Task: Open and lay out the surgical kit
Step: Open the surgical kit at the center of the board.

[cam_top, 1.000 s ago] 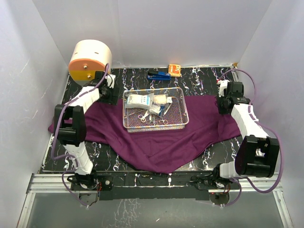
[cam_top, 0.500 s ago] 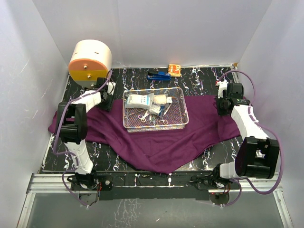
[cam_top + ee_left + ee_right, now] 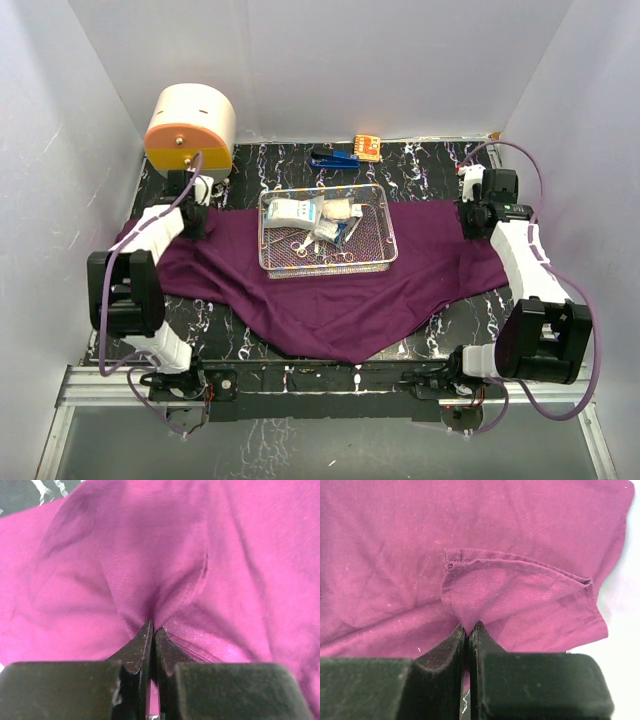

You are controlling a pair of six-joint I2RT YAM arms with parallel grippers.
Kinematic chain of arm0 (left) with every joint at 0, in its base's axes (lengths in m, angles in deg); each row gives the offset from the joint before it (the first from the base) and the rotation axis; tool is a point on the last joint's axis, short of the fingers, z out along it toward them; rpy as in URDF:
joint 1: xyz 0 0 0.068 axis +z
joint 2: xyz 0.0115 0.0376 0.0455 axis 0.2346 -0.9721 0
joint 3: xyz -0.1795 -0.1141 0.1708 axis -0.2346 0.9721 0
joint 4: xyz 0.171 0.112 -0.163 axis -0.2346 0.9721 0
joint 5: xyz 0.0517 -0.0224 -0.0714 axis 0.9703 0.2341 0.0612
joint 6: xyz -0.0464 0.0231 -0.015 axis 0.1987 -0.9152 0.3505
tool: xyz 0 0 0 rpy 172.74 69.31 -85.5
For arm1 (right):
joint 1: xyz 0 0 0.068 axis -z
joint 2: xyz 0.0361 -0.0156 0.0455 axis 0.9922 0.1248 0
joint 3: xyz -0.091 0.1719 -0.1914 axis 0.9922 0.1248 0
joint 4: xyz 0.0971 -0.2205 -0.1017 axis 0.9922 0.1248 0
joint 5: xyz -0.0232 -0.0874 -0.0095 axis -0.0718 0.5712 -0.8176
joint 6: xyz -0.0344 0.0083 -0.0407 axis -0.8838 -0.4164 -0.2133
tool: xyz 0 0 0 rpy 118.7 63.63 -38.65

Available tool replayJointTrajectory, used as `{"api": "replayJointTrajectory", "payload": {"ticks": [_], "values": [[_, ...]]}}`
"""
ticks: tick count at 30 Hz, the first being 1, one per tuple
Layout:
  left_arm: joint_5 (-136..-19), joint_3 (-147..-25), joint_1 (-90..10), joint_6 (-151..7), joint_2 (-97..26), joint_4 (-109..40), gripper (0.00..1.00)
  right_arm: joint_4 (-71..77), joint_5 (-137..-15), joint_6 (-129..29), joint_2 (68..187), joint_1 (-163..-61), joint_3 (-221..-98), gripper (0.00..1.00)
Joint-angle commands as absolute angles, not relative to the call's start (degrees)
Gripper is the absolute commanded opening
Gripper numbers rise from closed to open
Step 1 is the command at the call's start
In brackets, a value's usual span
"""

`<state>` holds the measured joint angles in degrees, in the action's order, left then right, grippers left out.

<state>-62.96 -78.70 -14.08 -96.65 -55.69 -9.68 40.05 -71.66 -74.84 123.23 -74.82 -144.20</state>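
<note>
My right gripper carries the hemmed corner of the cloth back and toward the white wall next, before I release the cloth's corner.
The purple cloth wrap [image 3: 320, 300] lies spread over the black marbled table, its lower corner pointing at the arm bases. On it stands the silver wire-mesh tray [image 3: 385, 225], holding white gauze and packets [image 3: 295, 212] and small steel instruments [image 3: 325, 250]. My left gripper [image 3: 192, 212] is at the cloth's left edge, shut on a pinched fold of purple cloth [image 3: 150, 580]. My right gripper [image 3: 472, 215] is at the cloth's right edge, shut on a hemmed corner of the cloth [image 3: 485, 590].
A cream round-topped box with orange and yellow drawers [image 3: 190, 125] stands at the back left, close behind the left gripper. Small blue [image 3: 335, 158] and orange [image 3: 366, 147] items lie at the back edge behind the tray. White walls enclose the table on three sides.
The left arm swung leftward to the cloth's left edge and its gripper went from open to shut on the cloth. The right gripper rose slightly, still holding its corner.
</note>
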Motion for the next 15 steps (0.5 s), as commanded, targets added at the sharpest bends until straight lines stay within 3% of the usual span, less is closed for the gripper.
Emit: {"api": "replayJointTrajectory", "payload": {"ticks": [1,15], "values": [[-61.97,-75.75,-10.83,-99.19,-44.92,-5.17,0.0,42.8,-69.78,-76.86,120.97,-75.0,-148.5,0.0],[-40.86,-65.62,-9.52,-111.73,-18.39,12.6,0.0,48.26,-54.94,-82.45,110.04,-75.52,-144.77,0.0]]}}
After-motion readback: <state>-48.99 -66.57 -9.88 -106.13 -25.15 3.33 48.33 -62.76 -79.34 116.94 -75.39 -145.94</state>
